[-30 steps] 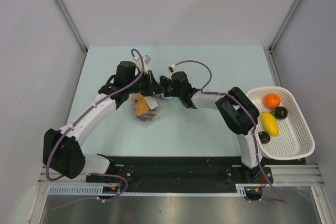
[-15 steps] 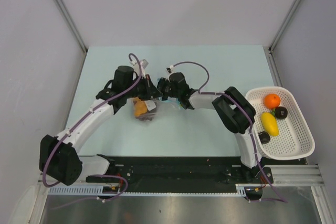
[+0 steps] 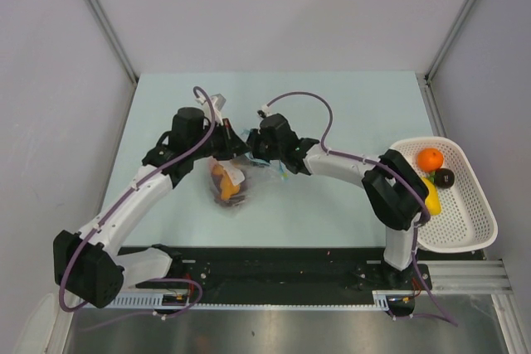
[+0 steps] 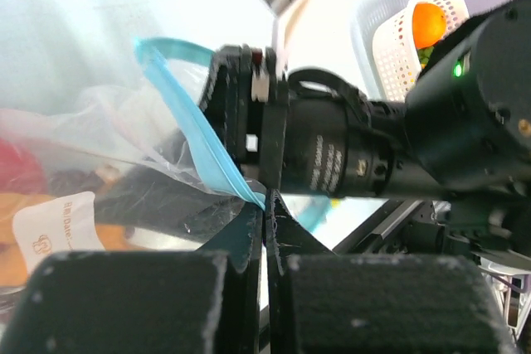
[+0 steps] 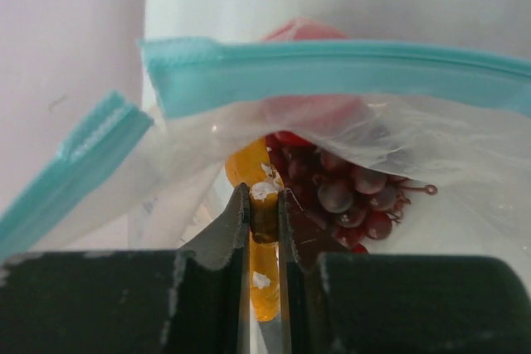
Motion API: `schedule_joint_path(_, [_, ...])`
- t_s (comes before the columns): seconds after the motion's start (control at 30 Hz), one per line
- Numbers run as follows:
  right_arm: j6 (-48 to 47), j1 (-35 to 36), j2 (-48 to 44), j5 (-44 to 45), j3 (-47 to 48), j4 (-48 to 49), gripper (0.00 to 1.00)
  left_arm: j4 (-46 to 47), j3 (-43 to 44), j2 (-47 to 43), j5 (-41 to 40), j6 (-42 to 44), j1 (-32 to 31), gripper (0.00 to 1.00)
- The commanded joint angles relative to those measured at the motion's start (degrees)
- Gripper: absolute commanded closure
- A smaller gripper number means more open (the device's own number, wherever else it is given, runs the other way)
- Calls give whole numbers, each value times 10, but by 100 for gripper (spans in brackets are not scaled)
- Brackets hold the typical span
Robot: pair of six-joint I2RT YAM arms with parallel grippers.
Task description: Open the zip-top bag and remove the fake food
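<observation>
Next I will carry the fake food in my right gripper out of the bag [image 3: 238, 183] toward the white basket, releasing it beside the orange ball, where collected pieces lie.
The zip-top bag [image 3: 238, 183] lies mid-table, its mouth open between both grippers. My left gripper [image 3: 235, 146] is shut on the bag's teal zip strip [image 4: 189, 118], its jaws [image 4: 266, 206] pinching the strip's end. My right gripper [image 3: 254, 154] reaches into the bag's mouth under the other teal strip [image 5: 332, 67]. It is shut [image 5: 265, 198] on the stem of an orange-yellow piece of fake food [image 5: 249, 167]. Dark red grapes [image 5: 350, 189] and a red piece [image 5: 309, 110] lie deeper in the bag.
A white perforated basket [image 3: 475, 220] stands at the right table edge. It holds an orange ball [image 3: 430, 158], a dark piece [image 3: 445, 177] and a yellow oblong [image 3: 431, 194] partly hidden by the right arm's elbow. It also shows in the left wrist view [image 4: 390, 36].
Both grippers and the bag have shifted a little left and nearer. The right arm's elbow has swung right, over the basket's edge.
</observation>
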Motion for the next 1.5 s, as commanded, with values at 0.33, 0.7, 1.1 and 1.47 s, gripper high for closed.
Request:
schedule_joint_path(0.33, [-83,15,-161,159,18,-249,100,13,-26,-38,-10,37,1,100])
schedule_joint_path(0.7, [-81,-47,-366,304,18,-472,100,23,-42,-32,5,44,7,100])
schedule_joint_path(1.1, [-183,-469,-562,143,-4,-631,100,60,-43,-20,52,34,7,100])
schedule_joint_path(1.47, [-267,-650,-470,235,-18,-619,100,-36,77,-28,-67,86,22,100])
